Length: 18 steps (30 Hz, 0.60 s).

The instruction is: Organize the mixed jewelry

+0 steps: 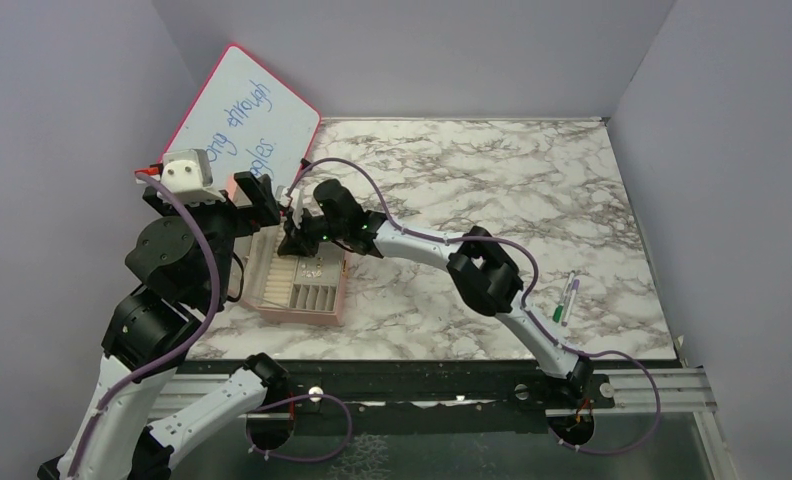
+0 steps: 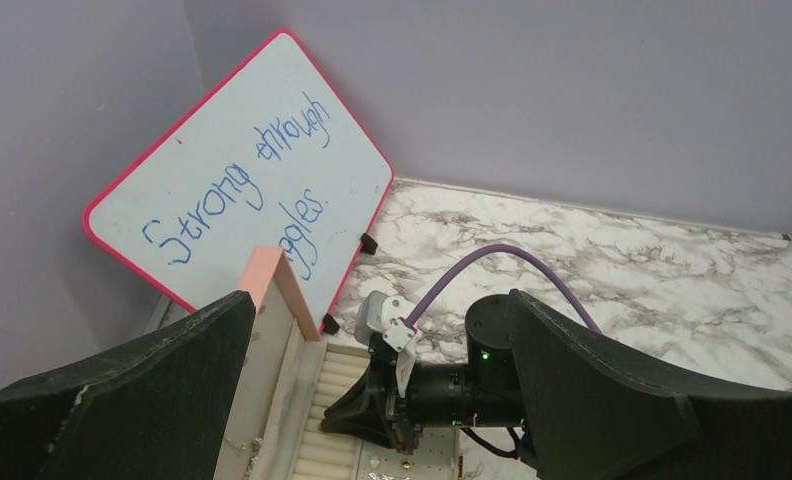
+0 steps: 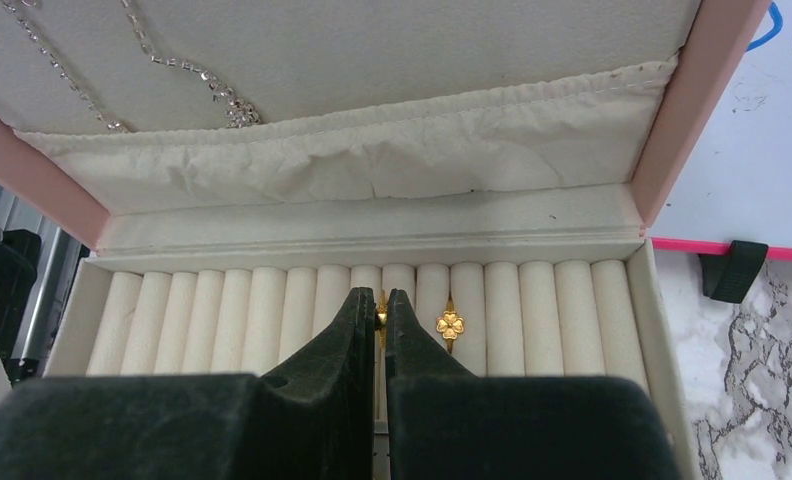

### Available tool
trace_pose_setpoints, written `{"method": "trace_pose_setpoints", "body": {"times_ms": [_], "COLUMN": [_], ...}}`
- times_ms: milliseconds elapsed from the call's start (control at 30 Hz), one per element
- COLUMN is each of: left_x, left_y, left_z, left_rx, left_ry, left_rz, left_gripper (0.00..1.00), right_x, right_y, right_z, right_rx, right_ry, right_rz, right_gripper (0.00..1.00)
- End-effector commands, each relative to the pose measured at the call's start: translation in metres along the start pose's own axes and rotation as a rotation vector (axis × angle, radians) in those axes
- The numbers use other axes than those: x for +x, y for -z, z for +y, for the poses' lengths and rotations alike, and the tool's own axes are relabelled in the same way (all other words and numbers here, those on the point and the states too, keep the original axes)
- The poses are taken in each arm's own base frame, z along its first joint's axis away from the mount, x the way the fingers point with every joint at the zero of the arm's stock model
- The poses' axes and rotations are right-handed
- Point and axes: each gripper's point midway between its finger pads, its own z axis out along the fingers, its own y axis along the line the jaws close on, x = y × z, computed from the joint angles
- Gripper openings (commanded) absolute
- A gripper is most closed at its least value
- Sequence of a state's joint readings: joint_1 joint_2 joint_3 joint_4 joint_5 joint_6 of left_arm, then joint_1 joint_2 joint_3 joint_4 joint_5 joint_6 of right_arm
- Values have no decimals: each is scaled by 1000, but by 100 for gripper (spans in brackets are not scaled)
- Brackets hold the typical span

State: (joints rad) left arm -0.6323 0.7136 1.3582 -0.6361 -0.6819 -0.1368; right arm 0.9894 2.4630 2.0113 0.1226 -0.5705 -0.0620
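Observation:
My right gripper needs to shift over to its right in the wrist view, lower the ring and release it, because the empty gap beside the clover ring is below the gripper on that side.
The pink jewelry box (image 1: 310,312) lies open at the table's left. In the right wrist view its row of cream ring rolls (image 3: 532,310) holds a gold clover ring (image 3: 450,324). My right gripper (image 3: 380,300) is shut on a small gold ring (image 3: 381,313), held between two rolls just left of the clover ring. From above, the right gripper (image 1: 294,236) reaches into the box's far end. My left gripper (image 1: 257,196) hovers open and empty above the box's lid. Small gold pieces (image 2: 406,465) lie on the dotted pad in the box.
A pink-framed whiteboard (image 1: 242,115) leans against the back left wall behind the box. A green-and-white pen (image 1: 567,298) lies at the right. Sparkly chains (image 3: 172,60) hang in the lid's fabric pocket (image 3: 372,160). The box lid stands upright (image 2: 272,285).

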Motion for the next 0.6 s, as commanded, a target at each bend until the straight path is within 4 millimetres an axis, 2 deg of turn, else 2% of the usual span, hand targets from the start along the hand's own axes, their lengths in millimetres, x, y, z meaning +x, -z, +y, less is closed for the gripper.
{"method": "trace_pose_setpoints", "body": {"times_ms": [0, 267, 433, 567], "left_x": [1, 6, 7, 9], "left_y": [-1, -3, -4, -4], "left_z": [3, 4, 3, 4], "left_rx": [-20, -26, -27, -29], "left_ry": [-11, -20, -24, -24], "left_rz": [-7, 2, 6, 8], "left_gripper": [97, 97, 97, 97], "right_x": [-7, -20, -15, -20], "right_y": [-6, 1, 1, 5], "right_z": [-10, -12, -16, -17], "right_rx": [56, 98, 118, 135], "right_ry": [36, 41, 38, 41], "right_rz": [-32, -80, -72, -91], "right_gripper": [3, 2, 2, 1]}}
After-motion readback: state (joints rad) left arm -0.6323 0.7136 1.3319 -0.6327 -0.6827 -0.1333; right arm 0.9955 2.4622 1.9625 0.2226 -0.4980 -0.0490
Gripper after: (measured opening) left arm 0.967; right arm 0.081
